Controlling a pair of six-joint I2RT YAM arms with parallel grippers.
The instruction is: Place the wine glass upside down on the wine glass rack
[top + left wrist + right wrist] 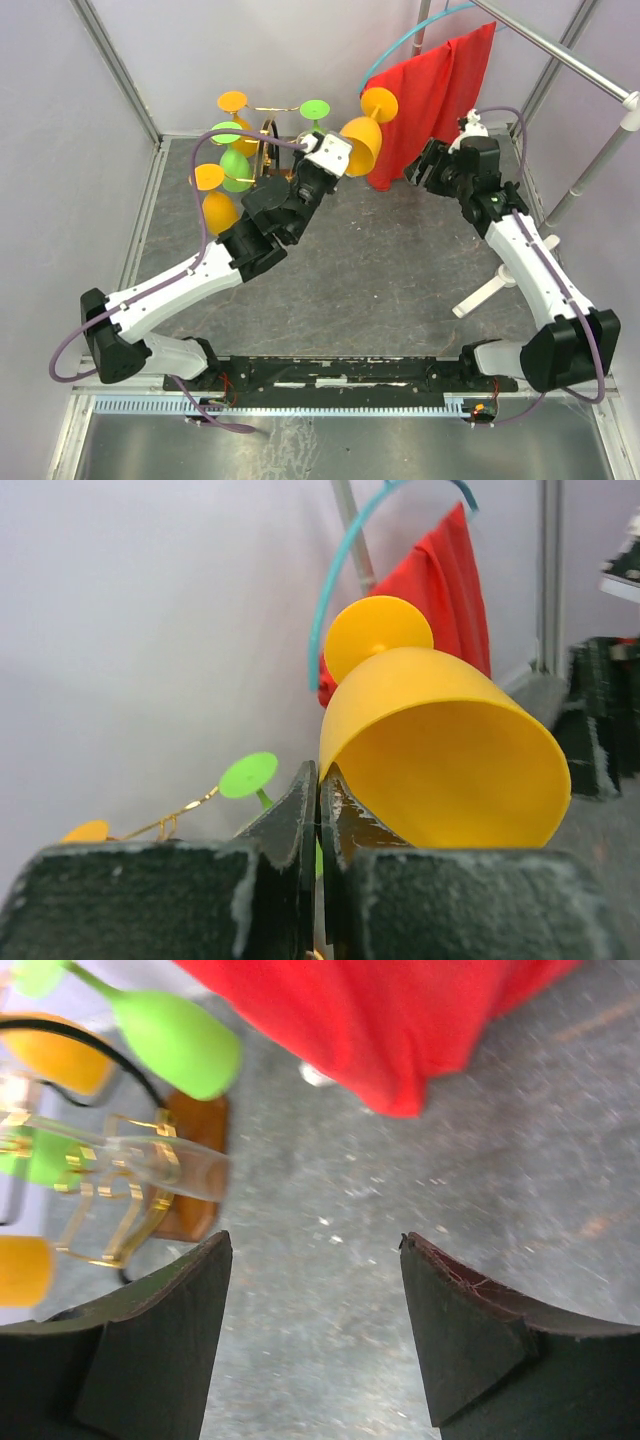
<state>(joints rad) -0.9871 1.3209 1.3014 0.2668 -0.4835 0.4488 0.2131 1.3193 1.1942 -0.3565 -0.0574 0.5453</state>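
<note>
My right gripper goes up and to the left in the top view onto the glass's stem by its foot (374, 116) next, because my left gripper occupies the glass's rim.
My left gripper (337, 152) is shut on the rim of an orange wine glass (361, 143). It holds the glass in the air, tilted, foot up and away, just right of the wine glass rack (268, 128). In the left wrist view the fingers (300, 810) pinch the glass (450, 750) at its rim. The rack's gold wire (185, 810) shows to the left. The rack holds several orange and green glasses hanging upside down. My right gripper (425, 165) is open and empty, high above the table; in its wrist view (315, 1245) the rack's brown base (195, 1160) lies ahead on the left.
A red cloth (430, 100) hangs on a teal hanger (400, 40) from a metal rail (560, 45) at the back right. A white stand leg (490, 290) lies beside the right arm. Side walls close in the table.
</note>
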